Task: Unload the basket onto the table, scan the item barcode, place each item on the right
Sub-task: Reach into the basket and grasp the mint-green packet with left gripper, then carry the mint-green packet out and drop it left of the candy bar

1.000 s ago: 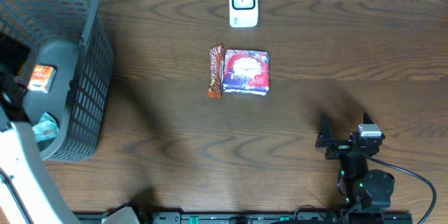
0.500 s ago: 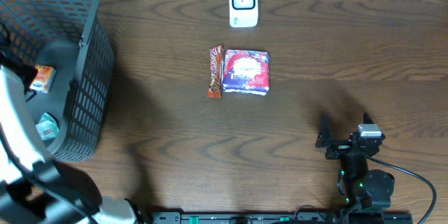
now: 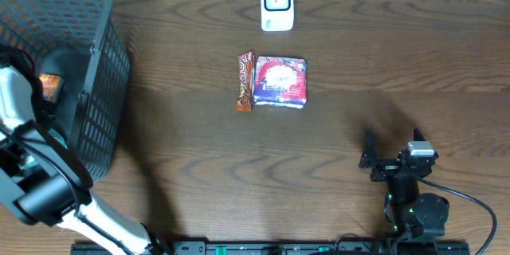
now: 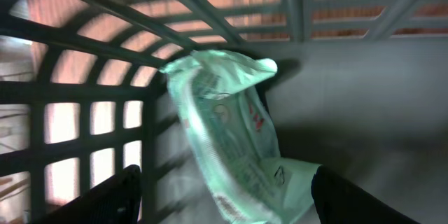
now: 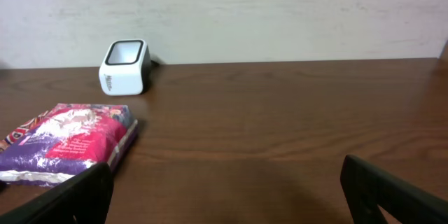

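Note:
My left gripper's dark fingers will move down closer over the mint-green packet's lower end (image 4: 271, 194) and close next, as it's still below them.
A mint-green packet (image 4: 231, 133) leans against the wall inside the grey basket (image 3: 100, 88). My left gripper (image 4: 227, 206) is down in the basket, open, with the packet's lower end still below its dark fingers (image 4: 105, 199); no grip shows. An orange packet (image 3: 49, 86) also lies in the basket. The white barcode scanner (image 3: 277, 4) stands at the table's far edge, also seen as scanner (image 5: 126, 66). My right gripper (image 3: 391, 139) rests open and empty near the front right.
A purple-and-red packet (image 3: 280, 81) and a brown-orange bar (image 3: 245, 81) lie side by side mid-table, below the scanner. The purple packet (image 5: 66, 143) is to the left in the right wrist view. The basket's lattice walls (image 4: 84, 133) close in around my left gripper.
My left arm has swung across the basket's left side and reached lower into it. The right arm and the items on the table have not moved.

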You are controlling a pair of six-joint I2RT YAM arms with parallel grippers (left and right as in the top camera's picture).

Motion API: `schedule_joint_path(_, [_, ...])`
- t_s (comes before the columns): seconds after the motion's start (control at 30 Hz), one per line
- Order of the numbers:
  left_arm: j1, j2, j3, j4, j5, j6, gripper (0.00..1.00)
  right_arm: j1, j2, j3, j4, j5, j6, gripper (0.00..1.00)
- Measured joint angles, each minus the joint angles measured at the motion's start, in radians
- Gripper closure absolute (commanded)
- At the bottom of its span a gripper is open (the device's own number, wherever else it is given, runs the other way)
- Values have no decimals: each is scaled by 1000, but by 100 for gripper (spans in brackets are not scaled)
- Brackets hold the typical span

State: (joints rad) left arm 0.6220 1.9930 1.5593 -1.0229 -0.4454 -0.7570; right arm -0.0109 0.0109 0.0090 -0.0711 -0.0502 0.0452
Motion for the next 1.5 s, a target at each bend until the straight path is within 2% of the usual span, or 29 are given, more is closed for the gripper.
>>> schedule_joint_path(0.17, [0, 64, -1, 13, 32, -10, 23, 0, 0, 0, 0, 0, 0, 1])
schedule_joint_path(0.23, [0, 78, -4, 14, 52, -11, 30, 0, 0, 0, 0, 0, 0, 1])
schedule_joint_path(0.3, [0, 82, -9, 17, 72, -21, 46, 0, 0, 0, 0, 0, 0, 1])
schedule_joint_path(0.33, [0, 82, -12, 16, 79, -24, 59, 0, 0, 0, 0, 0, 0, 1])
schedule_joint_path(0.4, [0, 82, -13, 6, 78, -26, 92, 0, 0, 0, 0, 0, 0, 1])
schedule_joint_path(0.63, [6, 69, -13, -5, 77, -2, 93, 0, 0, 0, 0, 0, 0, 1])
schedule_joint_path(0.77, [5, -4, -18, 10, 136, 7, 93, 0, 0, 0, 0, 0, 0, 1])
schedule_joint_path(0.93, [5, -264, -26, 81, 254, 14, 93, 0, 0, 0, 0, 0, 0, 1])
schedule_joint_path(1.17, [-16, -656, -20, 281, 499, 18, 93, 0, 0, 0, 0, 0, 0, 1])
schedule_joint_path(1.3, [-119, -800, -18, 431, 680, 68, 93, 0, 0, 0, 0, 0, 0, 1])
schedule_joint_path(1.5, [-402, -894, -17, 430, 809, 216, 93, 0, 0, 0, 0, 0, 0, 1])
